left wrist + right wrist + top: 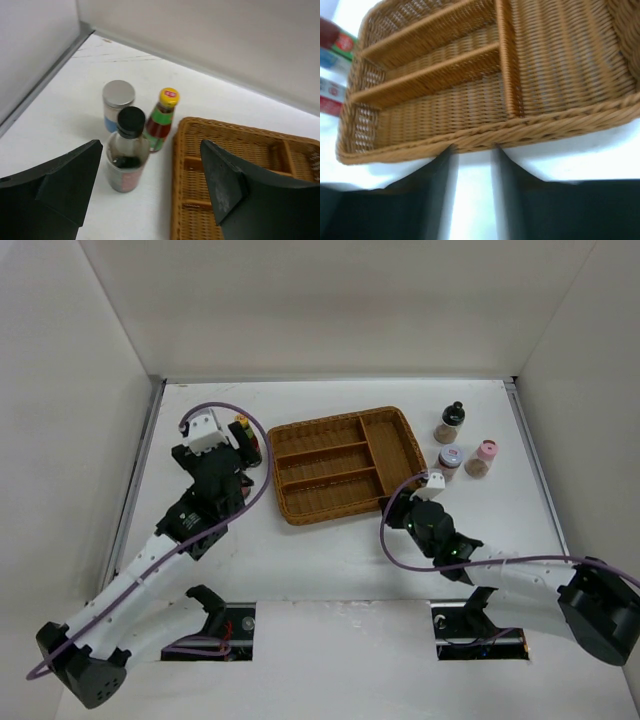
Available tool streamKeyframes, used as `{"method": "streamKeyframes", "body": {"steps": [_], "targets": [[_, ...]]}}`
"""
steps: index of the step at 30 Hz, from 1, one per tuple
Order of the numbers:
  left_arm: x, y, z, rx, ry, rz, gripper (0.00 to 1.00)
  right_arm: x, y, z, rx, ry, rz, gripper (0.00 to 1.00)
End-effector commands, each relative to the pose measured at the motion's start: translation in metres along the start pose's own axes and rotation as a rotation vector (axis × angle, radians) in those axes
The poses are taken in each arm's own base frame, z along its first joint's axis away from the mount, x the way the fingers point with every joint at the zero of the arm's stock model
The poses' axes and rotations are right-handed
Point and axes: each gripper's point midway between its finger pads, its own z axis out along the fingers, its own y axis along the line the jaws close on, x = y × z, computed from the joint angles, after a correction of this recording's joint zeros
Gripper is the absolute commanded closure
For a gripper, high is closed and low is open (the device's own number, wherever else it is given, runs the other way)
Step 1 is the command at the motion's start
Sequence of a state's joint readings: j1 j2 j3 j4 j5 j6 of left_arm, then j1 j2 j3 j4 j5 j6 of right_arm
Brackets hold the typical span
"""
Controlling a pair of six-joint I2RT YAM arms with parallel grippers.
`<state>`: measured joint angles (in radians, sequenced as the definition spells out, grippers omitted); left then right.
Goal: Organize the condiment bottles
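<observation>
My left gripper lowers its open, empty fingers to either side of the black cap on the nearest bottle [131, 121] next, since the cap still stands below them.
In the left wrist view the tall black-capped dark-sauce bottle [128, 152] stands nearest. The yellow-capped red-label bottle [162, 120] and the silver-lid jar [118, 104] stand just behind it, all left of the wicker tray [240, 170]. My left gripper [150, 185] is open and empty, short of the black-capped bottle. In the top view it [238, 447] hides most of that group; the yellow cap [241, 422] shows. The black-capped [452, 422], lilac-capped [450, 461] and pink-capped [483, 458] shakers stand right of the tray [340, 465]. My right gripper [472, 160] is narrowly open and empty, tips against the tray's near rim [485, 135].
The tray's compartments hold nothing. White walls enclose the table on the left, back and right. The right arm lies across the table below the shakers. Bits of bottle labels [331, 47] show at the left edge of the right wrist view.
</observation>
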<state>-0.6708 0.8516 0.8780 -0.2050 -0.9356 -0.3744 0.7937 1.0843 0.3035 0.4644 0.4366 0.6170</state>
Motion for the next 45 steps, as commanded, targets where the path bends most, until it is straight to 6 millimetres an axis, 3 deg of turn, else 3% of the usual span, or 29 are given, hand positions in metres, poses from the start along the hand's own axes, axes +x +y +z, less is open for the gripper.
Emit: {"method": "streamKeyframes", "body": {"steps": [1,4,8,11,17,25,30,35,39,45], "targets": [[0.001,0.006,0.016,-0.003,0.048,0.039,0.22,-0.023,0.029,-0.004,-0.115,-0.071,0.035,0.77],[0.009,0.008,0.035,0.006,0.09,0.033,0.23,-0.022,0.039,-0.007,-0.156,-0.067,0.027,0.76],[0.018,0.011,0.055,-0.002,0.131,0.034,0.23,-0.023,0.05,-0.011,-0.2,-0.081,0.017,0.47],[0.023,0.008,0.064,-0.003,0.139,0.04,0.25,-0.022,0.052,-0.011,-0.206,-0.077,0.014,0.37],[0.031,0.01,0.076,-0.025,0.153,0.052,0.42,-0.021,0.052,-0.011,-0.206,-0.075,0.013,0.35],[0.029,0.018,0.081,-0.063,0.134,0.068,0.47,-0.018,0.05,-0.009,-0.199,-0.065,0.009,0.35],[0.031,0.02,0.082,-0.072,0.126,0.066,0.76,-0.017,0.05,-0.009,-0.197,-0.062,0.006,0.35],[-0.008,0.017,0.064,-0.045,0.041,0.025,0.88,-0.016,0.048,-0.009,-0.193,-0.062,0.009,0.33],[-0.05,0.01,0.042,-0.028,-0.047,0.018,0.89,-0.017,0.047,-0.009,-0.19,-0.065,0.01,0.19],[-0.1,-0.033,0.015,0.094,-0.12,0.001,0.9,-0.03,0.037,-0.015,-0.173,-0.117,0.034,0.0]]}}
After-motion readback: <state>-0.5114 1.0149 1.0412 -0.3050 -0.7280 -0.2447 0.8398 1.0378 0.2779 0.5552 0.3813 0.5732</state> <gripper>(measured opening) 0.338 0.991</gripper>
